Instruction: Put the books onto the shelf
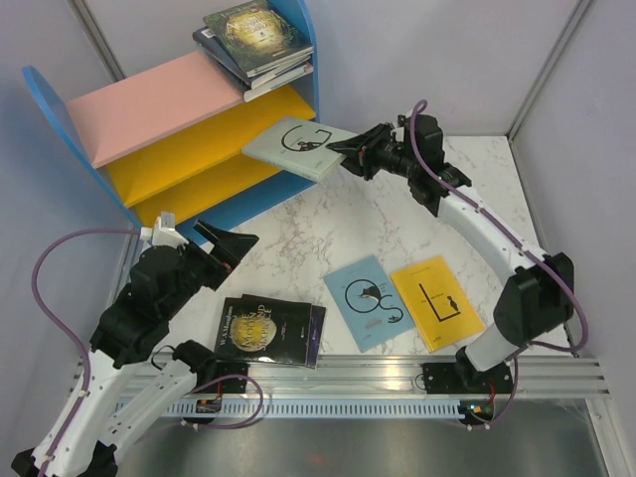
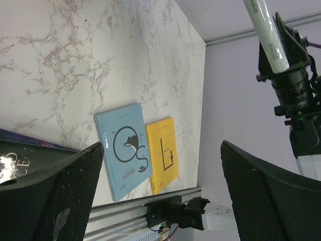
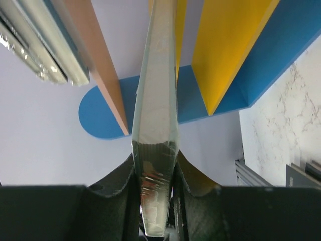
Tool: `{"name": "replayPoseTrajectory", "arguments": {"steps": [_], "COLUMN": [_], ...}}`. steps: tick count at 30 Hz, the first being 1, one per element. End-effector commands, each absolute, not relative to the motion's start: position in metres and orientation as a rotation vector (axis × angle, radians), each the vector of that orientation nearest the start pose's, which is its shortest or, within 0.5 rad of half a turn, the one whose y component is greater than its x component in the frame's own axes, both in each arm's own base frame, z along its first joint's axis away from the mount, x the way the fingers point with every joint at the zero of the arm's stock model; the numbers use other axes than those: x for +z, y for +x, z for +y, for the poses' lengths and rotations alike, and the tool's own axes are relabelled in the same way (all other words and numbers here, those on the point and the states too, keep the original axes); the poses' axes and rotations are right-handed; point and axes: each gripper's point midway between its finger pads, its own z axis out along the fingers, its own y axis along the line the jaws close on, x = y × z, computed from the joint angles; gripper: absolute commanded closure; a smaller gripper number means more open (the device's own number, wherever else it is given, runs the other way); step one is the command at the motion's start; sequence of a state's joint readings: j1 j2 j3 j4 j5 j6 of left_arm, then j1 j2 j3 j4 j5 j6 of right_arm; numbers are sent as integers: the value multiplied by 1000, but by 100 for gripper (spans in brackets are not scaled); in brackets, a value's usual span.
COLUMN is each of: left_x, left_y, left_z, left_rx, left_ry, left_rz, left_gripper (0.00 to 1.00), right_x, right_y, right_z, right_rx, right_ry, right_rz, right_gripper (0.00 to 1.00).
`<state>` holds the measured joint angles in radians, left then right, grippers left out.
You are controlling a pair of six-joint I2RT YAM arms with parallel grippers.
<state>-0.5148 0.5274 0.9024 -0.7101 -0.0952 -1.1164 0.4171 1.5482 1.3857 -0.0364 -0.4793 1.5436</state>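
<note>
The upper yellow board (image 1: 274,108) is still bare, so my right gripper should next slide outward and left in the top view and release the book there.
My right gripper (image 1: 350,152) is shut on the edge of a pale grey-blue book (image 1: 298,146), held flat in the air at the right end of the shelf (image 1: 149,149), level with its upper yellow board. In the right wrist view the book (image 3: 157,120) runs edge-on from between the pads toward the gap between the pink board (image 3: 95,60) and a yellow board (image 3: 230,45). A stack of books (image 1: 256,40) lies on the pink top. My left gripper (image 1: 207,240) hangs open and holds nothing, above a black gold-lettered book (image 1: 260,330). A teal-blue book (image 1: 369,300) and a yellow book (image 1: 435,301) lie on the table.
A dark purple book edge (image 1: 317,336) shows under the black one. The left wrist view shows the teal-blue book (image 2: 123,148), the yellow book (image 2: 162,153), the table's metal rail (image 2: 125,213) and the right arm (image 2: 296,95). Grey walls enclose the marble table (image 1: 328,224).
</note>
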Motion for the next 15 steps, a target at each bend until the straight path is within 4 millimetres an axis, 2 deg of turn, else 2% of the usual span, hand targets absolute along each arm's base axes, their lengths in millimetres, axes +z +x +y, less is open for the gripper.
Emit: {"name": "replayPoseTrajectory", "arguments": {"steps": [1, 2, 3, 4, 6, 7, 9, 10, 11, 12, 14, 15], "left_x": [306, 307, 308, 309, 308, 307, 305, 305, 304, 304, 304, 303], "left_y": [188, 188, 187, 187, 185, 184, 182, 181, 181, 180, 179, 178], "left_z": [-127, -126, -125, -124, -121, -121, -119, -118, -118, -117, -115, -114], "left_rx": [-974, -968, -967, -963, -955, -952, -947, -950, -947, -948, -947, -944], "left_ry": [-616, -616, -615, -614, -619, -623, -629, -633, -639, -643, -651, -655], "left_rz": [1891, 1887, 1881, 1878, 1878, 1881, 1885, 1884, 1886, 1884, 1879, 1878], "left_gripper": [2, 2, 2, 1, 1, 1, 1, 1, 1, 1, 1, 1], "right_x": [438, 438, 448, 433, 437, 425, 423, 411, 402, 400, 381, 379], "right_y": [407, 414, 420, 435, 449, 462, 475, 488, 495, 501, 518, 523], "right_z": [308, 310, 312, 318, 321, 325, 328, 328, 326, 326, 323, 323], "right_rx": [1866, 1867, 1874, 1864, 1872, 1861, 1843, 1806, 1764, 1744, 1659, 1639], "right_ry": [562, 559, 544, 567, 582, 608, 629, 675, 724, 746, 844, 866], "right_rz": [1738, 1729, 1700, 1718, 1679, 1689, 1675, 1676, 1691, 1679, 1675, 1663], "right_gripper": [100, 100, 100, 100, 100, 100, 100, 100, 100, 100, 100, 100]}}
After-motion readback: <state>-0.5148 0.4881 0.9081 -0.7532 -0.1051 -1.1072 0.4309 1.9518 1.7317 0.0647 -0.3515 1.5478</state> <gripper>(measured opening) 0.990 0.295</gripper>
